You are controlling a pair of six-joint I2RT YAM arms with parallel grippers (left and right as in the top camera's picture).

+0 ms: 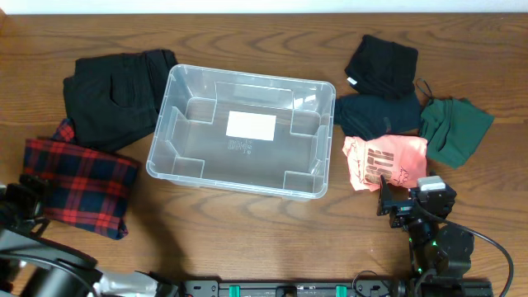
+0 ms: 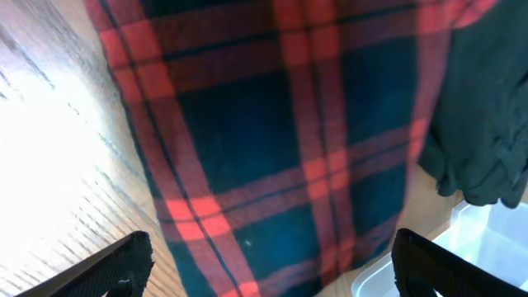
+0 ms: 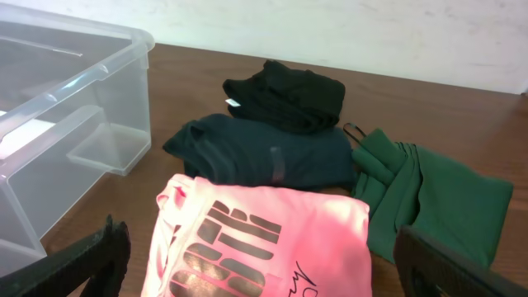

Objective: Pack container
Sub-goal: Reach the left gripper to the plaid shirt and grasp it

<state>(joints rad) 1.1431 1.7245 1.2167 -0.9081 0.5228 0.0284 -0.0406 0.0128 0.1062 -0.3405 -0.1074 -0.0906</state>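
My left gripper will next lower its open fingers onto the folded red plaid cloth (image 1: 82,183) just below, at the cloth's end away from the container, which is the cloth's nearest part.
The clear plastic container (image 1: 240,130) stands empty in the middle of the table, a white label (image 1: 251,124) on its base; its wall shows in the right wrist view (image 3: 66,99) and a corner in the left wrist view (image 2: 487,247). My left gripper (image 2: 268,264) is open just above the folded red plaid cloth (image 1: 82,183) (image 2: 272,132). My right gripper (image 3: 264,264) is open over the near edge of the folded pink shirt (image 1: 384,161) (image 3: 264,239).
A black garment (image 1: 115,87) (image 2: 487,124) lies left of the container. Right of it lie a black garment (image 1: 381,64) (image 3: 285,95), a dark navy one (image 1: 375,114) (image 3: 264,153) and a green one (image 1: 454,128) (image 3: 429,198).
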